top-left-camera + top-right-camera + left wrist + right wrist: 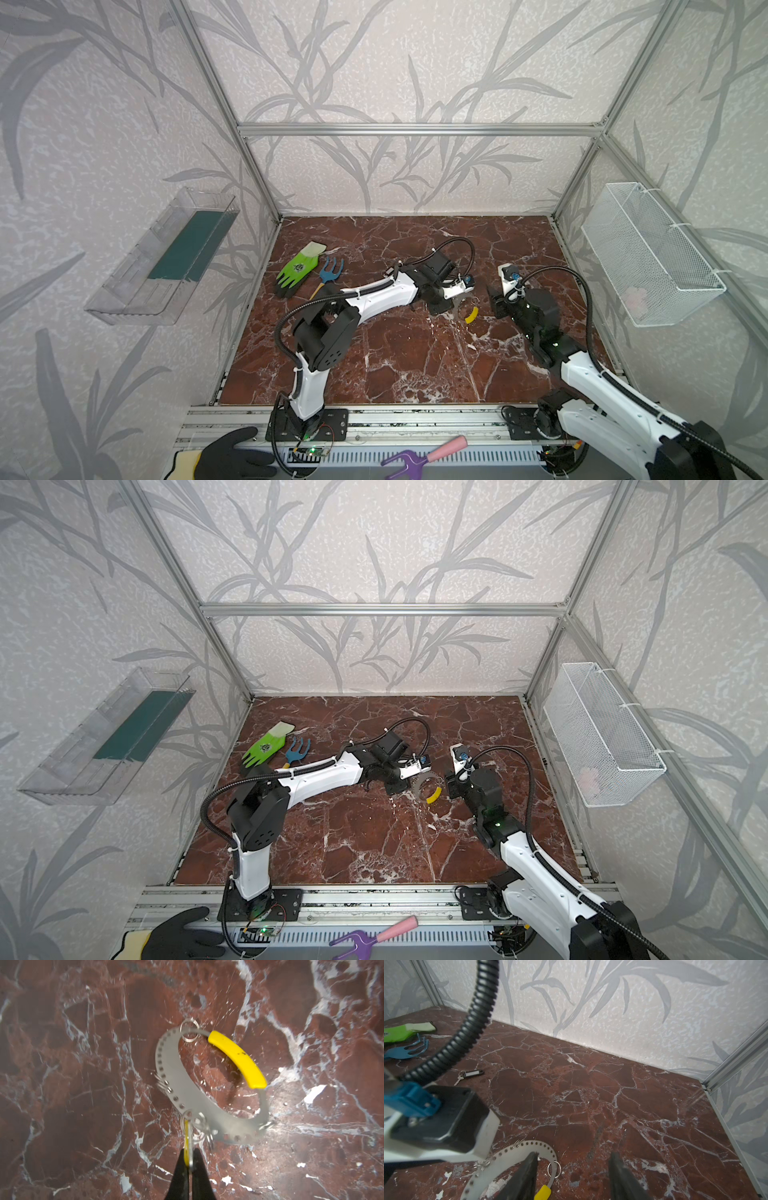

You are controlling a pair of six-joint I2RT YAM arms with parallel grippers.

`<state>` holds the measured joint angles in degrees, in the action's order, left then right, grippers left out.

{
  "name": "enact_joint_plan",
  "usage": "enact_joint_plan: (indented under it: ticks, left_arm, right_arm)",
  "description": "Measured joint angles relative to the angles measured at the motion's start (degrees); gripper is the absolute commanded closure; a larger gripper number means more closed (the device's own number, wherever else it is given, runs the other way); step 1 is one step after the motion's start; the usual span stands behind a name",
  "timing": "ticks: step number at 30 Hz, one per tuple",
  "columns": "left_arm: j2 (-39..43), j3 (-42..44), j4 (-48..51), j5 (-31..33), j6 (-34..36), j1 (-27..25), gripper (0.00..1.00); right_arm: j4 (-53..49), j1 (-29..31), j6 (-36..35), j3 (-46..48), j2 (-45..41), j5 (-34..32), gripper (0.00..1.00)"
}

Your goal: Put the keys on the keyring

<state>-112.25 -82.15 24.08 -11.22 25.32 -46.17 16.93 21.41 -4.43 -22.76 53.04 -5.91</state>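
Observation:
My left gripper will move down to the floor below, away from my right gripper, and free the yellow-tagged key (188, 1142), since the key's ring meets the keyring.
The keyring (176, 1093), a grey perforated band with a yellow segment (236, 1059), lies on the marble floor; it also shows in a top view as keyring (420, 786). My left gripper (189, 1152) is shut on the yellow-tagged key (188, 1142), held edge-on, with its small ring at the band's rim. Whether that ring is threaded I cannot tell. My right gripper (574, 1159) stands open to the right of the keyring (517, 1151). The black-fob key (471, 1074) lies loose on the floor beyond the left wrist.
A green glove (297, 270) and a blue hand fork (330, 270) lie at the back left. A wire basket (648, 257) hangs on the right wall, a clear tray (166, 257) on the left. A pink-handled fork (419, 455) and a black glove (232, 455) are at the front rail.

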Motion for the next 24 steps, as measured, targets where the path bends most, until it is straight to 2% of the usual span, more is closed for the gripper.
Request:
enact_joint_plan:
  ticks: [5, 9, 24]
  left_arm:
    - [1.14, 6.03, -3.28, 4.04, -0.24, 1.03, 1.00]
    - [2.05, 8.66, -3.26, 8.33, 2.34, 1.07, 1.00]
    - [2.14, 9.77, -1.62, 25.62, 11.28, 1.07, 1.00]
  right_arm:
    - [0.83, 0.00, -0.15, -0.52, 2.93, 0.50, 0.45]
    - [1.38, -0.04, -0.57, -1.62, 5.46, 1.01, 0.45]
    - [2.05, -0.11, -3.17, -3.13, 10.84, 2.84, 0.45]
